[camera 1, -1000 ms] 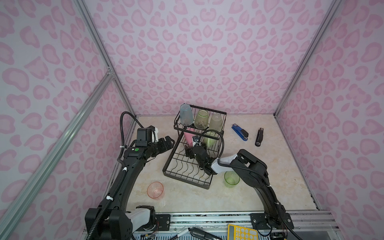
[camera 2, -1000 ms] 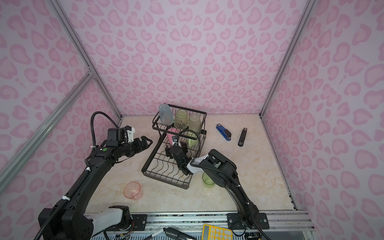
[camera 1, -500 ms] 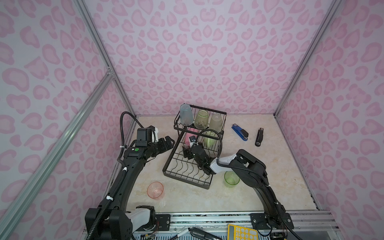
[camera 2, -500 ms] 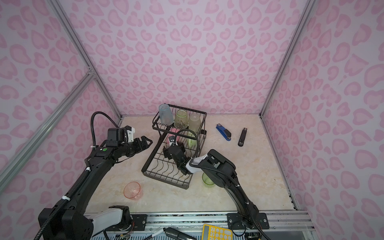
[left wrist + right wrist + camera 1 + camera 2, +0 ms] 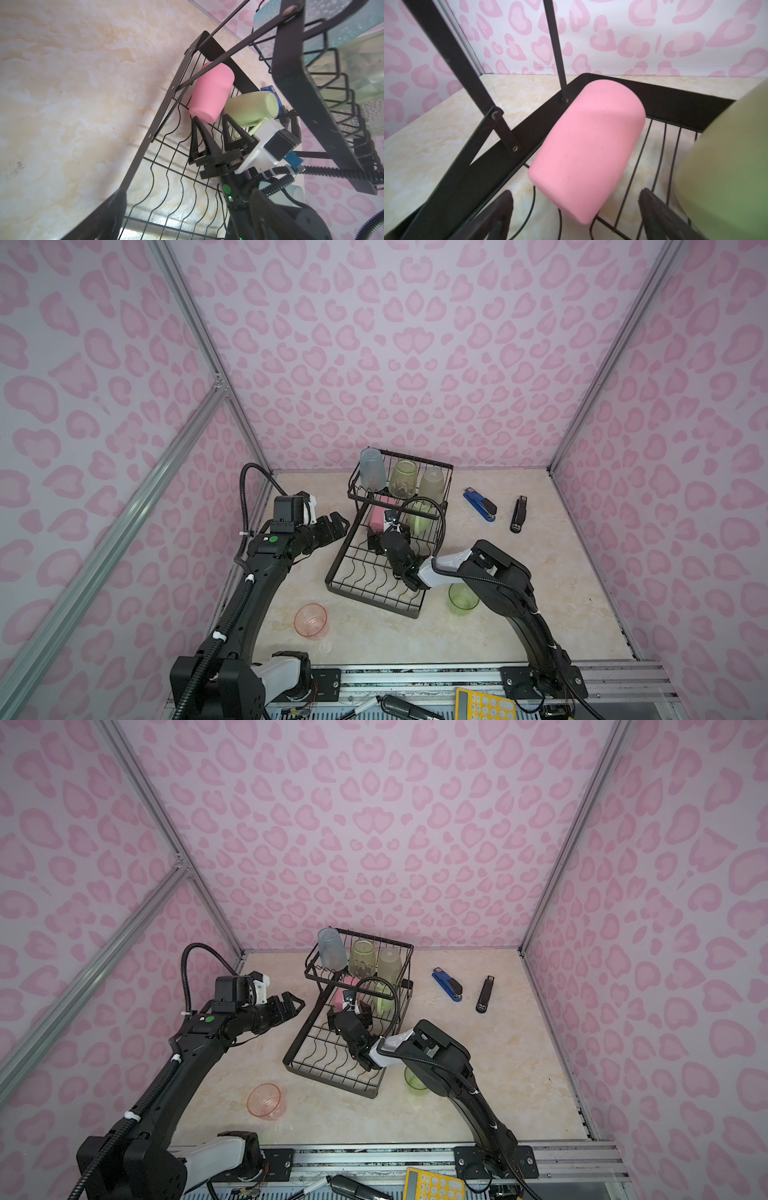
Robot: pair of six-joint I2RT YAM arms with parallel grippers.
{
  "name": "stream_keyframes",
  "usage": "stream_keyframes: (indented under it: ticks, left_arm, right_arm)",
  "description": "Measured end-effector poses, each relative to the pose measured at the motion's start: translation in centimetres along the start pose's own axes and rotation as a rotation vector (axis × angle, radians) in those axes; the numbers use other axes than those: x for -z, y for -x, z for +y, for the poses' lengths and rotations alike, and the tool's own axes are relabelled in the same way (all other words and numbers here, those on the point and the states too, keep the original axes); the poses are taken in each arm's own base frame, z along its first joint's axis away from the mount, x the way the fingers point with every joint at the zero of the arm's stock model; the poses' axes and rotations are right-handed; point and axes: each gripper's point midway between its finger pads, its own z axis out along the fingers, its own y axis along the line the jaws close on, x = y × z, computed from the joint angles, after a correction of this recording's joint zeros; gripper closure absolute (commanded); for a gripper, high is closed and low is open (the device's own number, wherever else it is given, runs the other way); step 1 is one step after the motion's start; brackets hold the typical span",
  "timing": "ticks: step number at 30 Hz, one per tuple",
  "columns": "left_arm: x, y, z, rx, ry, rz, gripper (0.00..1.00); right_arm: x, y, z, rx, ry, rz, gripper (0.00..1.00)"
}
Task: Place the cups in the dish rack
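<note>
The pink cup lies outward of my right gripper, with only one end between my fingers. I will slide my right gripper outward around the pink cup's near end [image 5: 377, 525] [image 5: 568, 194] and close it.
The black wire dish rack [image 5: 365, 600] [image 5: 328, 1081] stands mid-table. Its raised basket holds a blue cup [image 5: 372, 475], a green cup [image 5: 403, 479] and a beige cup [image 5: 432, 485], all upside down. A solid pink cup [image 5: 378, 516] [image 5: 589, 149] and a pale-green mug [image 5: 419, 518] [image 5: 251, 108] lie on the lower tray. My right gripper [image 5: 388, 531] [image 5: 577, 207] is open over the tray, and the pink cup's end sits between its fingers with a gap on each side. My left gripper [image 5: 338, 522] [image 5: 187, 207] hovers open beside the rack's left edge, empty. Two cups stand loose on the table, one translucent pink [image 5: 311, 620], one green [image 5: 462, 599].
A blue stapler [image 5: 480, 504] and a black stapler [image 5: 518, 514] lie at the back right. A yellow calculator [image 5: 484, 705] sits on the front rail. Pink patterned walls close in the left, back and right. My right forearm passes over the loose green cup.
My right gripper has crept a little farther along the tray toward the pink cup. The left arm has stayed still.
</note>
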Motion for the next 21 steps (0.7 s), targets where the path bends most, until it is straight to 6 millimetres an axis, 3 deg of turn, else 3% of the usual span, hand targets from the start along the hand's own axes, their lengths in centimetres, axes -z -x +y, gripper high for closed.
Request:
stream_keyframes:
  ticks: [11, 21]
  left_arm:
    - [0.0, -0.1, 0.0, 0.0, -0.002, 0.001, 0.05]
    - [0.0, -0.1, 0.0, 0.0, -0.003, 0.002, 0.05]
  right_arm:
    - [-1.0, 1.5, 0.3, -0.166, -0.025, -0.049, 0.05]
    - [-2.6, 0.1, -1.1, -0.312, -0.072, -0.017, 0.05]
